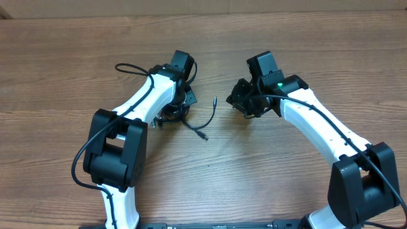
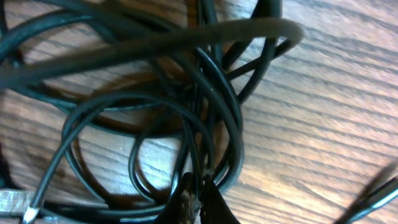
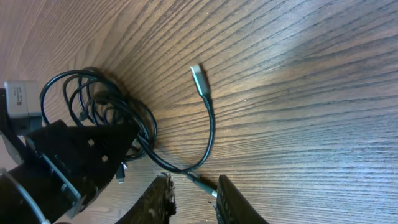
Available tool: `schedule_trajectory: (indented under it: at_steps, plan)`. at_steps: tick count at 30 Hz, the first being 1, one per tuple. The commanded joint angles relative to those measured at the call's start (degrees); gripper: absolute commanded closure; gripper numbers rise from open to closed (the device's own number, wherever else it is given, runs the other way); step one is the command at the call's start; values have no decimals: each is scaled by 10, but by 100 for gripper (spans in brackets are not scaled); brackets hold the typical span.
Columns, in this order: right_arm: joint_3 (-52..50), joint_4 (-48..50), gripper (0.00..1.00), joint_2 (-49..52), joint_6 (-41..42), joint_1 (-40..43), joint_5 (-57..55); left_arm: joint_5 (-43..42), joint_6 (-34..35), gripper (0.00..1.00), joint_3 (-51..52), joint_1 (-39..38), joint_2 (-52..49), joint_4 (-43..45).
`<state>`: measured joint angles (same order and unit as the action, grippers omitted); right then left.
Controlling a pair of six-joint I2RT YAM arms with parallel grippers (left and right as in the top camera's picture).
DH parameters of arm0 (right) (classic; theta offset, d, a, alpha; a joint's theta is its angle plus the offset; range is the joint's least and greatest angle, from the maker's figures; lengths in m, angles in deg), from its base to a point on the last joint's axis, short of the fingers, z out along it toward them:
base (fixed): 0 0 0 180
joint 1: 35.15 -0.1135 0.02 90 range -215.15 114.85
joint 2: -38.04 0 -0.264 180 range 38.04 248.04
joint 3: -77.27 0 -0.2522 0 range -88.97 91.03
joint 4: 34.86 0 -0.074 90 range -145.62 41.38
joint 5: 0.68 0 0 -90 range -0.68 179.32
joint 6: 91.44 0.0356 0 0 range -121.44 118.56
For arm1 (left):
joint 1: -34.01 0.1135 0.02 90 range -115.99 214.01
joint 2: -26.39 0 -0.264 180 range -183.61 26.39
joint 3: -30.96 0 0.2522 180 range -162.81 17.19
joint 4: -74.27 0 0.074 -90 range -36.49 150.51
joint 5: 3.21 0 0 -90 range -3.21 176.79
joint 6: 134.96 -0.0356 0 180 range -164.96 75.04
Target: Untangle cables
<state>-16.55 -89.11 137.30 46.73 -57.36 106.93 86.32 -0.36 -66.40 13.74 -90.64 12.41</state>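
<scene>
Bare tabletop by the silver plug (image 1: 203, 105) (image 2: 314, 140) lies to the right of my left gripper in the overhead view, so I should lift the strands over it and release them.
The cables (image 1: 170, 116) lie in a black tangle on the wooden table, under my left gripper (image 1: 180, 105). In the left wrist view the coils (image 2: 149, 106) fill the frame. My left gripper (image 2: 196, 190) is shut on a strand at the bundle's near side. One loose cable curves out to a silver plug (image 3: 198, 73) and a short end with a plug (image 3: 208, 188). That short plug shows between the fingers of my right gripper (image 3: 193, 180), which is open; contact cannot be told. From above, my right gripper (image 1: 236, 102) hangs right of the loose ends (image 1: 215, 100).
The left gripper's black housing (image 3: 74, 155) covers part of the tangle in the right wrist view. A thicker black wire loop (image 1: 127, 67) belongs to the left arm. Bare wooden tabletop (image 1: 210, 184) surrounds the bundle.
</scene>
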Motion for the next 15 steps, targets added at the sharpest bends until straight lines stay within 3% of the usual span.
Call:
schedule_trajectory:
  at_steps: [1,5,9,11,15]
  plan:
    - [5,5,78,-12,-3,-3,0,-101,-34,96,-83,-4,10,-67]
    - [5,5,78,-12,-3,-3,0,-123,-74,96,-205,-4,17,-166]
    - [5,11,77,-12,-22,-3,0,-234,-162,96,-242,-4,17,-170]
    - [5,26,76,-12,-83,-3,21,-308,-249,96,-243,-4,17,-159]
    - [5,45,73,-12,-153,-3,35,-334,-382,96,-243,-4,17,-184]
